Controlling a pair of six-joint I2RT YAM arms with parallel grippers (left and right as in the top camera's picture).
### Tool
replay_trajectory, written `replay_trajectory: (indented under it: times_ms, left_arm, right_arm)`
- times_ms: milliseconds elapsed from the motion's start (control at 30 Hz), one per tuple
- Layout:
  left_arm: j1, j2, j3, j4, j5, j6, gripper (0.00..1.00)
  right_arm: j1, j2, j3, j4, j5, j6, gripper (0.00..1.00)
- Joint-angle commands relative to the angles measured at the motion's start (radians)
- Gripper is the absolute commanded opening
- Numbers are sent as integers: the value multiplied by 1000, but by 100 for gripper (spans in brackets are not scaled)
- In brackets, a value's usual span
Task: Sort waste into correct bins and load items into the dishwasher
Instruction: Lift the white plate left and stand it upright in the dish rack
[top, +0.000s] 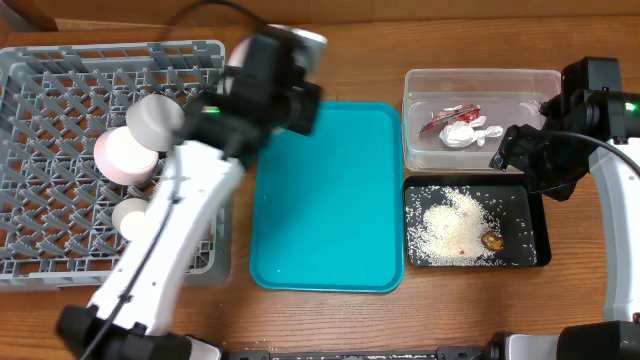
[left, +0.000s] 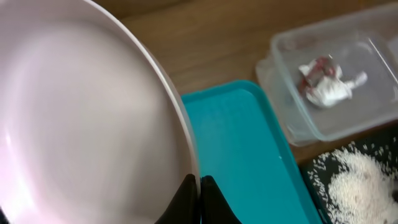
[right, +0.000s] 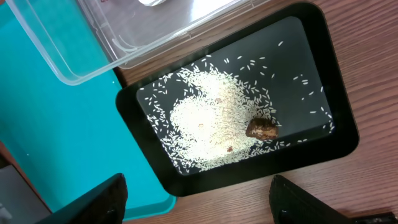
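Next, my left gripper swings across and lowers the plate into the rack's tray-side row (top: 208, 82). That row lies below the gripper, to its left in the overhead view.
My left gripper (left: 200, 186) is shut on the rim of the round white plate (left: 81, 118). In the overhead view it (top: 278, 72) holds the plate (top: 306, 40) above the far edge of the table, between the grey dish rack (top: 60, 80) and the teal tray. The rack holds the grey bowl (top: 154, 118), the pink bowl (top: 124, 156) and the white cup (top: 132, 218). The clear tub (top: 480, 90) holds the red wrapper (top: 445, 117) and tissue (top: 468, 133). The black tray (right: 323, 68) holds rice (right: 208, 121) and the brown lump (right: 262, 129). My right gripper (right: 198, 190) is open and empty over the black tray. The chopsticks are out of view.
The large teal tray (top: 325, 195) lies between the rack and the two bins. The clear tub and black tray (top: 540, 225) sit close together at the right. My left arm stretches over the rack's right side.
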Motion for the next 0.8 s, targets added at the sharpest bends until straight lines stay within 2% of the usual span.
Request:
replay_trajectory:
  times_ms: [0, 167, 267, 400, 533, 567, 633, 667, 700, 767]
  left_arm:
    - [161, 22, 2, -21, 275, -15, 4]
    - [358, 73, -3, -35, 643, 93, 4]
    - [439, 119, -4, -64, 721, 96, 4]
    - [507, 195, -4, -114, 805, 157, 4]
    - [555, 263, -4, -159, 818, 164, 5]
    - [566, 272, -4, -171, 818, 164, 16]
    - [591, 281, -4, -197, 818, 163, 70]
    - [607, 281, -4, -217, 818, 163, 91]
    - [618, 279, -3, -233, 818, 163, 100]
    - [641, 270, 2, -272, 811, 163, 100]
  right_arm:
    - [2, -8, 12, 2, 9, -4, 75]
    - [2, -8, 12, 2, 9, -4, 75]
    - [2, -8, 12, 1, 9, -4, 75]
    - [2, -8, 12, -2, 9, -4, 75]
    - [2, -8, 12, -4, 9, -4, 75]
    - [2, -8, 12, -6, 9, -4, 75]
    - [2, -8, 12, -8, 10, -4, 75]
    - [2, -8, 12, -7, 10, -4, 75]
    - [2, -8, 12, -6, 10, -4, 75]
    - [2, -8, 12, 4, 9, -4, 75]
